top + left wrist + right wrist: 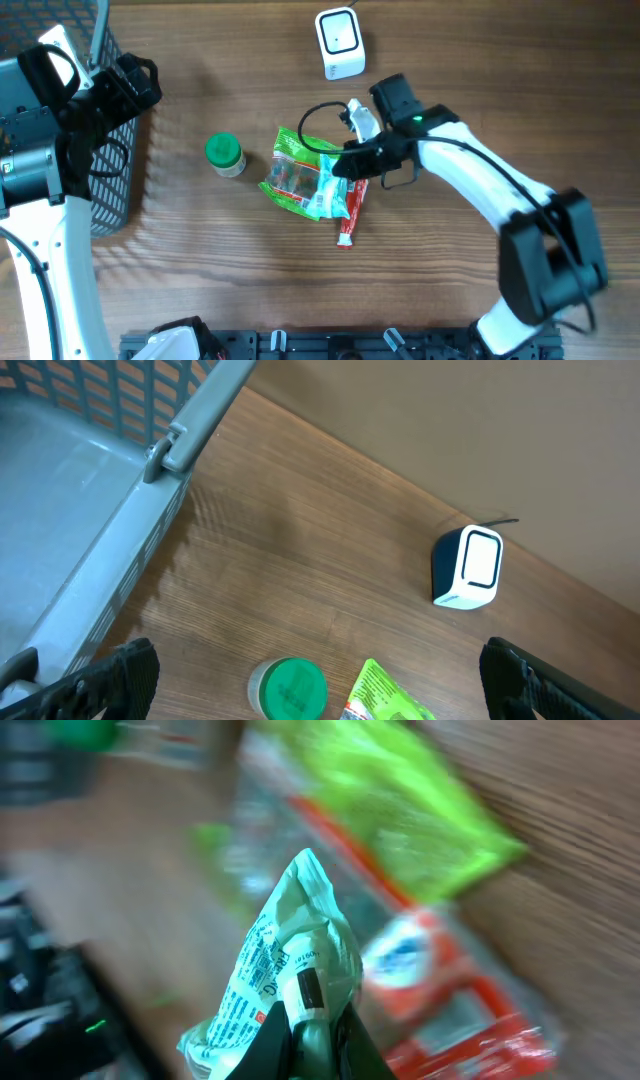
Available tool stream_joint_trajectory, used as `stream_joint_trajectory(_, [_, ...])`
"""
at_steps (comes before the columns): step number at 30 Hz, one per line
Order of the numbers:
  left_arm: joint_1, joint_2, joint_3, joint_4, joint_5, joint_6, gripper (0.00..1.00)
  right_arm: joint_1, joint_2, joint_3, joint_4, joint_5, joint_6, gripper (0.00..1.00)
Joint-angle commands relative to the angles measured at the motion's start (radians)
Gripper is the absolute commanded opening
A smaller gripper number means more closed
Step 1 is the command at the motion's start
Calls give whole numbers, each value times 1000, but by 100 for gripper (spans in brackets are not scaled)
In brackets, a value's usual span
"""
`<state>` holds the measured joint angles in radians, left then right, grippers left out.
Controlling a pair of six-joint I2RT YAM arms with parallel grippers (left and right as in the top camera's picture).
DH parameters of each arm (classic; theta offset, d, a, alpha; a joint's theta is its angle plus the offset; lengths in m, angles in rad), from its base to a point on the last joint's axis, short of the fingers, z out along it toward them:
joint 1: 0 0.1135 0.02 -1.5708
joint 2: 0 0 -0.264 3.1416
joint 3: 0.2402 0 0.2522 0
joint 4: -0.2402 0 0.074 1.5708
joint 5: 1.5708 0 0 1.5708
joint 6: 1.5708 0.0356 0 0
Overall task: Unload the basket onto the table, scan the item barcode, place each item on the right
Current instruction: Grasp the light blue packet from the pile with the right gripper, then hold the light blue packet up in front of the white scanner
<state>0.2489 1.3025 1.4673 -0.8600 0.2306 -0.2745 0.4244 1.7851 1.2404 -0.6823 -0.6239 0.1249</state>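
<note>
The tabletop is clear to the right of my right gripper in the overhead view. The pouch should next go outward over the scanner (338, 42), then across to be released by my right gripper.
My right gripper (315, 1042) is shut on the edge of a white and teal pouch (290, 950), pinching its crumpled plastic between the fingertips. Seen from overhead, that gripper (345, 166) sits over the pile in the middle of the table, where it holds the pouch (326, 190) in the air above a green snack packet (293, 160) and a red packet (349, 215). The white barcode scanner (338, 42) stands at the far edge, apart from the pile. My left gripper (325, 685) hangs open with nothing in it, high by the basket, and the scanner (467, 567) shows in its view.
A grey plastic basket (112, 140) stands at the left edge under the left arm. A small jar with a green lid (225, 154) stands upright just left of the pile. A black cable loops near the right wrist.
</note>
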Motion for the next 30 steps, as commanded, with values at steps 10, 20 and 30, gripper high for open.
stream_joint_trajectory(10, [5, 3, 8, 2, 8, -2, 100, -98, -424, 44, -190, -132, -95, 4])
stream_joint_trajectory(20, [5, 3, 8, 2, 8, -2, 100, -98, -426, 53, -143, 30, 37, 4])
stream_joint_trajectory(30, [5, 3, 8, 2, 8, -2, 100, -98, -229, 692, -512, 366, 61, 4])
